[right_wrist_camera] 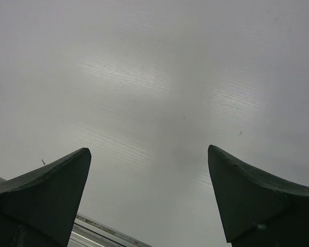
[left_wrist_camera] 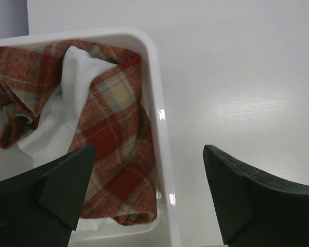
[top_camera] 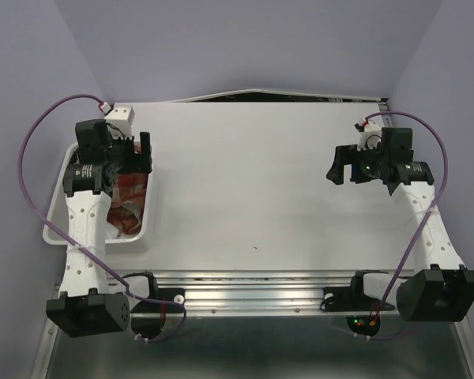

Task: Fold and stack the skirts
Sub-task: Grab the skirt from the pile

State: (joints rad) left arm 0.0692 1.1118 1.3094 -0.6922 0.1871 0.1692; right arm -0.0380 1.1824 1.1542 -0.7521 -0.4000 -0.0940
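My left gripper moves down into the bin (left_wrist_camera: 162, 134) next, shifting left in the wrist view onto the skirt's white fold (left_wrist_camera: 83, 70), since the fold lies below and to that side.
A red, tan and grey plaid skirt (left_wrist_camera: 113, 134) with a white lining lies crumpled in a white bin (left_wrist_camera: 162, 134) at the table's left edge. It also shows in the top view (top_camera: 130, 207), partly hidden under my left arm. My left gripper (left_wrist_camera: 149, 154) is open and empty, hovering over the bin's right rim; in the top view it (top_camera: 138, 154) is above the bin's far end. My right gripper (right_wrist_camera: 149, 154) is open and empty above bare table at the right (top_camera: 344, 167).
The white bin (top_camera: 95, 239) sits at the left side of the white table (top_camera: 253, 181). A metal rail (top_camera: 253, 284) runs along the near edge. Purple cables loop from both arms. Lavender walls enclose the table.
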